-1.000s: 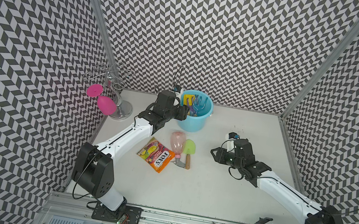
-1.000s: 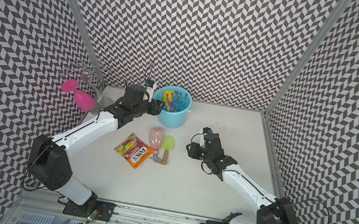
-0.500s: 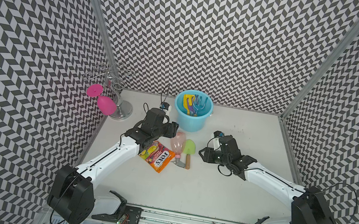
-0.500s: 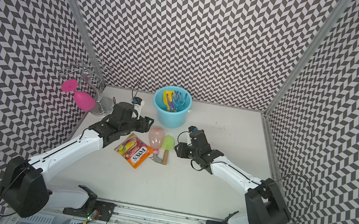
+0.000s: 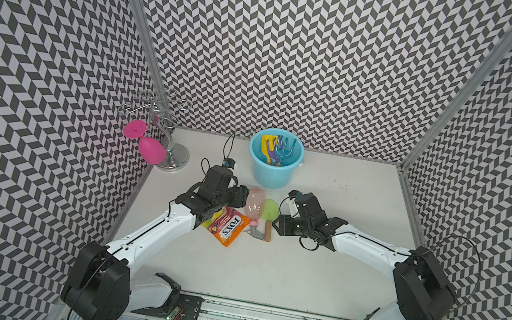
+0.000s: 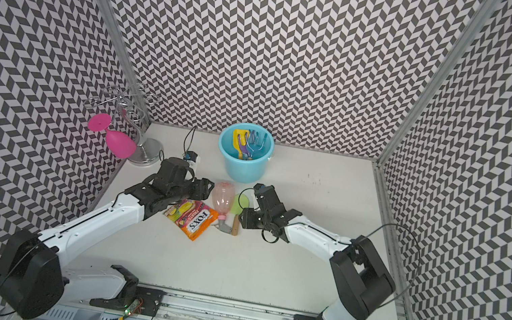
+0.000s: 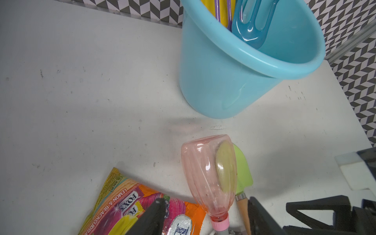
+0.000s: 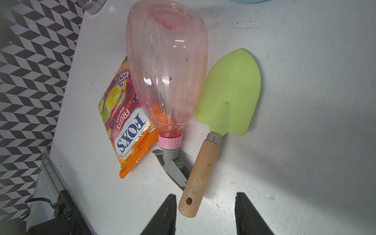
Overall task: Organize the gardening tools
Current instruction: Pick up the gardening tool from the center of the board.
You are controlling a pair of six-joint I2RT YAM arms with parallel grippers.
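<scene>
The robot's right gripper should go down toward the spray bottle and onto the trowel's wooden handle near the collar, because its fingers are only by the handle's end.
A pink translucent spray bottle lies on the white table with its grey nozzle toward the front. Beside it lies a green trowel with a wooden handle. My left gripper is open, its fingers standing either side of the bottle's neck, one over the candy bag. My right gripper is open too, and the end of the trowel's handle lies between its fingertips. Yellow, purple and light blue tools stand in the blue bucket.
An orange FOX'S candy bag lies partly under the bottle and my left arm. At the back left stands a wire stand with a pink glass hanging from it. Patterned walls close in three sides.
My left arm has pulled back from the bucket and come down to the spray bottle. My right arm has moved left up to the trowel's handle.
</scene>
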